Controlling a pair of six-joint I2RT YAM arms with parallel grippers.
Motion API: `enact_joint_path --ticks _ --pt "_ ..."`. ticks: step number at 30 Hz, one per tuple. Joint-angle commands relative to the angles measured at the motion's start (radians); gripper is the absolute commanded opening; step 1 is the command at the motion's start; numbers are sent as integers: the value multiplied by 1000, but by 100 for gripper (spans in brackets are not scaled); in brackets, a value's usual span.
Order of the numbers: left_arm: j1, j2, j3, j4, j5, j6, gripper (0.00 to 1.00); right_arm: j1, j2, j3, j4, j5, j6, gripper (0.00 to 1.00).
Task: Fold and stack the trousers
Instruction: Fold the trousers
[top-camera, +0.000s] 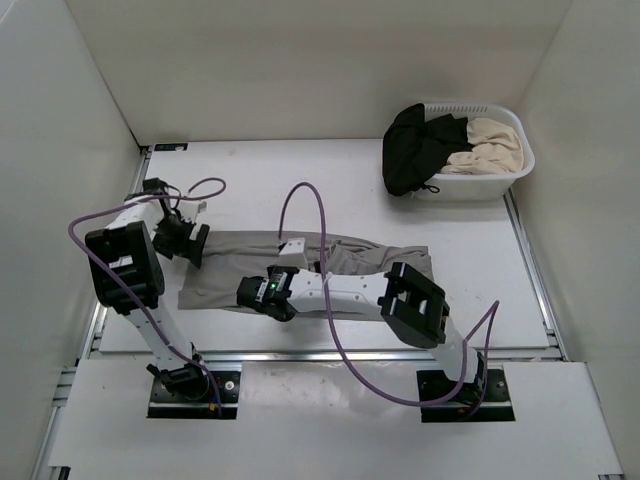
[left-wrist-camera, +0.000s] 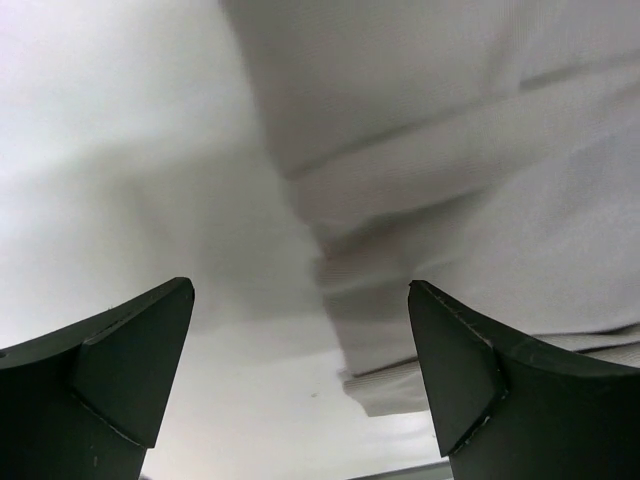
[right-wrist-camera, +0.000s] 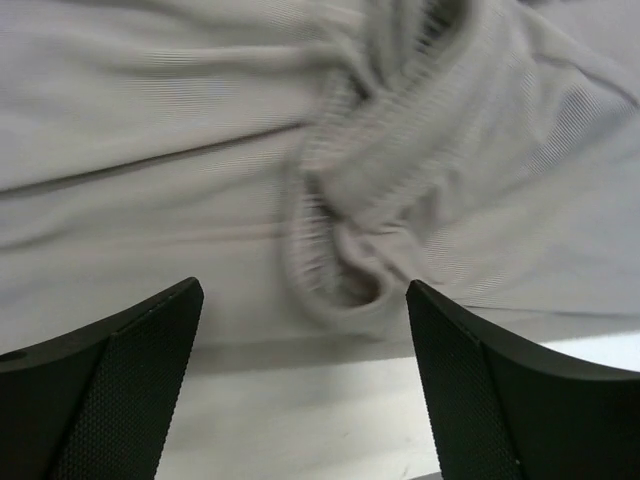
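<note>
To the right of my right gripper in the top view, the trousers' basket-side end borders bare table, so I should move that way and lower onto the trousers' edge.
The grey trousers (top-camera: 235, 258) lie flat and long across the middle of the white table (top-camera: 300, 180). My left gripper (top-camera: 194, 247) is open and empty over their left end. In the left wrist view (left-wrist-camera: 300, 290) a folded corner of the trousers (left-wrist-camera: 450, 150) lies between and beyond the open jaws. My right gripper (top-camera: 244, 293) is open and empty at the trousers' near edge, pointing left. In the right wrist view (right-wrist-camera: 305, 288) the grey cloth (right-wrist-camera: 150, 130) and a bunched ribbed band (right-wrist-camera: 340, 270) lie just ahead of the open jaws.
A white laundry basket (top-camera: 500, 185) stands at the back right, holding a black garment (top-camera: 415, 150) and a beige garment (top-camera: 490, 145). White walls close in the table on the left, back and right. The right arm (top-camera: 410, 300) lies over the trousers' right half.
</note>
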Motion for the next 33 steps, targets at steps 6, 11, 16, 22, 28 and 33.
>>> enact_joint_path --ticks 6,11,16,22,28,33 --pt "-2 -159 262 -15 16 -52 100 83 -264 42 -41 137 -107 88" --pt "-132 -167 578 -261 263 31 100 -3 -641 -298 -78 86 102 88" --pt "-458 -73 660 -463 383 39 100 -308 -935 -708 -7 -166 38 88" --pt "-782 109 631 -365 421 -90 100 -623 -1077 -862 153 -289 -101 91" --pt "-813 281 697 -334 426 -159 100 -968 -1035 -1000 446 -594 -393 91" --pt "-827 327 669 -287 442 -201 100 -1031 -942 -1020 574 -740 -510 91"
